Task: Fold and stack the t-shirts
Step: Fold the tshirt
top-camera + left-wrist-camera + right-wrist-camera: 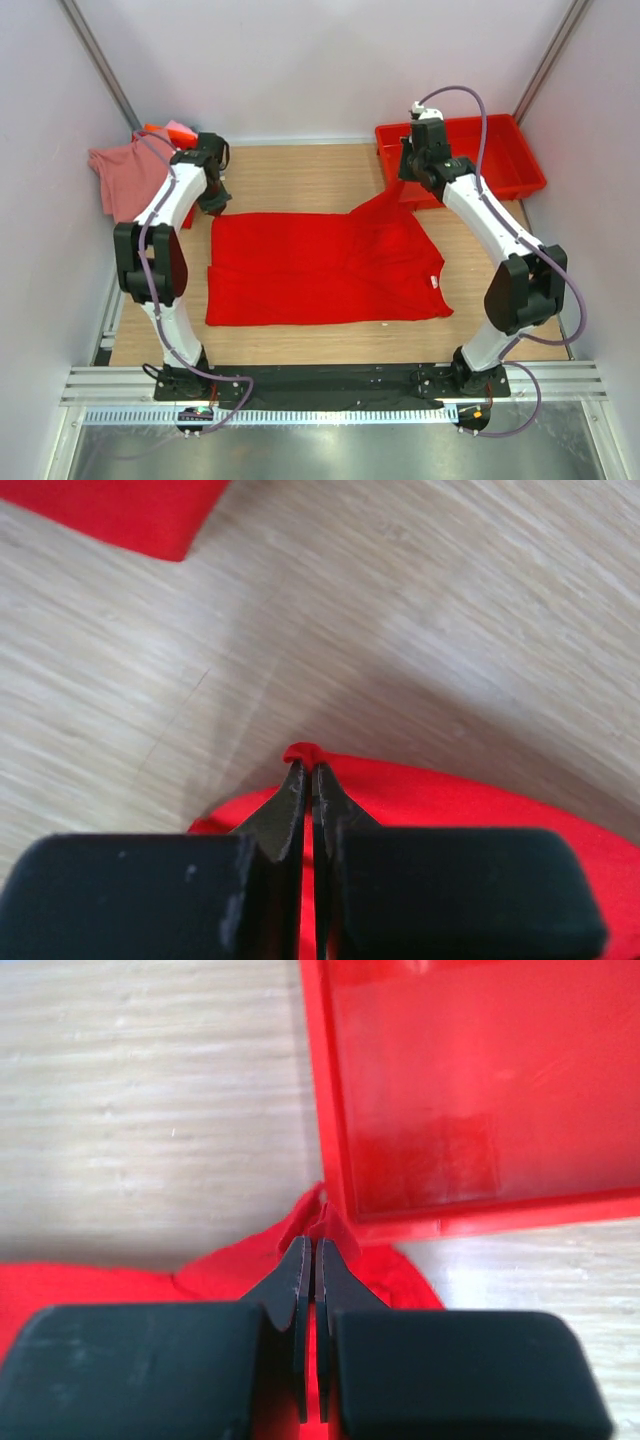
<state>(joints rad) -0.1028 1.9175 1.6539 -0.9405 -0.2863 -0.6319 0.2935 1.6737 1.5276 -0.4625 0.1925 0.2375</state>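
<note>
My right gripper needs to move back from the tray's corner, over the shirt part by the white label (427, 276), because the shirt's lifted top reaches right beside the tray.
A bright red t-shirt (320, 270) lies spread on the wooden table, in the middle. My left gripper (213, 200) is shut on its far left corner, low at the table; in the left wrist view a small bunch of red cloth (303, 752) sticks out past the closed gripper (312, 770). My right gripper (405, 185) is shut on the shirt's far right part and holds it lifted in a peak by the tray. The right wrist view shows cloth (320, 1222) pinched in the gripper (316, 1245). A pile of pink and orange shirts (125, 175) lies at the far left.
A rigid red plastic tray (500, 160) stands at the back right, its near left corner (325, 1090) right beside my right gripper. A corner of another red cloth (120, 510) lies just beyond my left gripper. White walls close the table in on three sides.
</note>
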